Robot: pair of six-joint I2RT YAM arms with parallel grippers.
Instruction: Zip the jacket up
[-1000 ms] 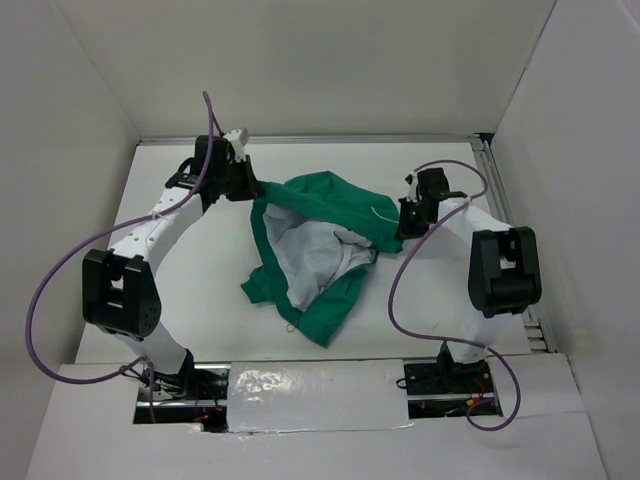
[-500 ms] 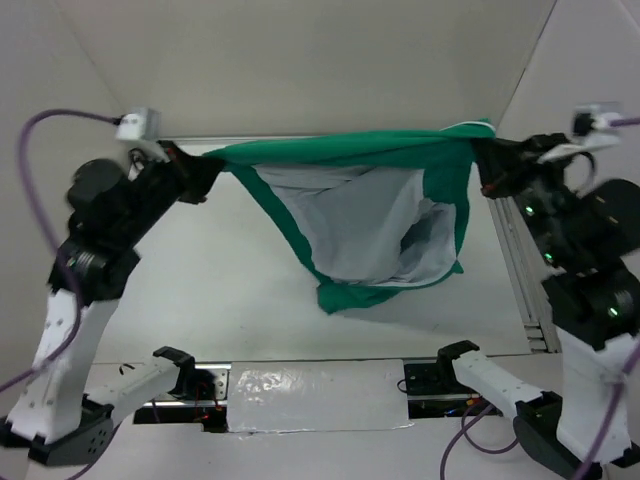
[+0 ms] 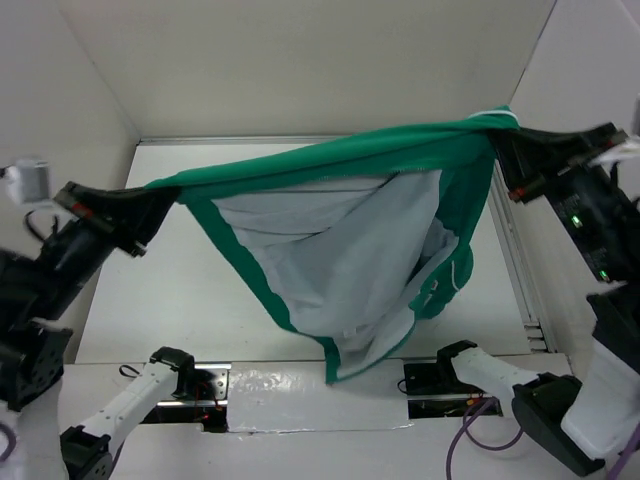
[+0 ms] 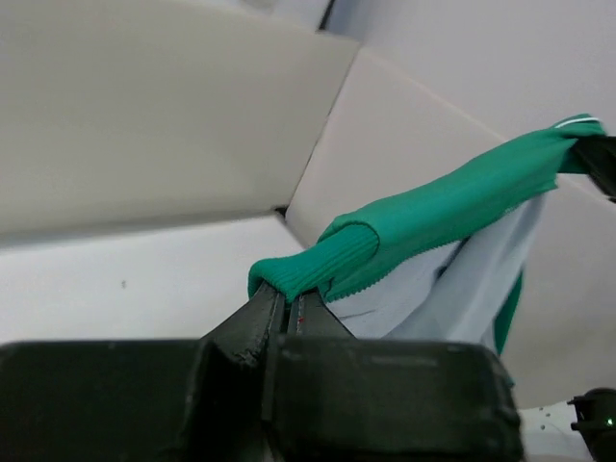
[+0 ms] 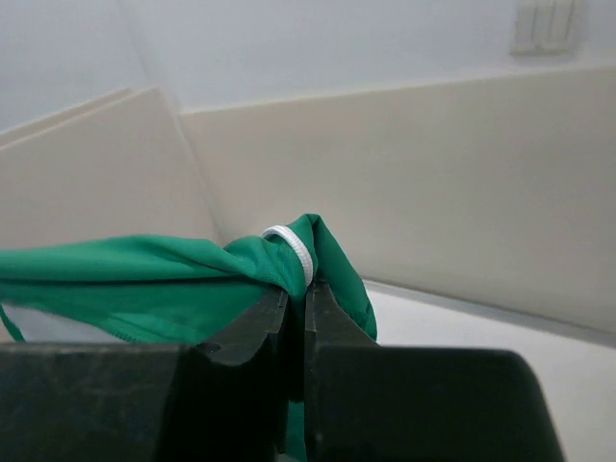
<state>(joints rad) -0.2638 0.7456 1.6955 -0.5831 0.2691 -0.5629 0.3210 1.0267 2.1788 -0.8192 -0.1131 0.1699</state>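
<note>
The jacket [image 3: 340, 165] hangs stretched above the table, so the robot's right gripper should next lower the bunched green corner outward and toward the left gripper and lay it down.
The green jacket [image 3: 340, 165] hangs in the air, stretched between both arms, its white lining [image 3: 340, 250] facing the camera and its lower end drooping toward the near edge. My left gripper [image 3: 150, 215] is shut on a ribbed green edge of the jacket [image 4: 318, 260] at the left. On the right, my right gripper [image 3: 505, 150] is shut on a bunched green corner with a white cord [image 5: 294, 245]. In both wrist views the jaws stand pressed together on fabric. The zipper is not clearly visible.
The white table [image 3: 200, 300] lies below the hanging garment, walled by white panels at the back and sides. A metal rail [image 3: 520, 280] runs along the right edge. The arm bases and purple cables [image 3: 480, 430] sit at the near edge.
Both arms lifted the jacket off the table and spread apart, pulling it taut. Since half a second ago it rose higher and closer to the camera.
</note>
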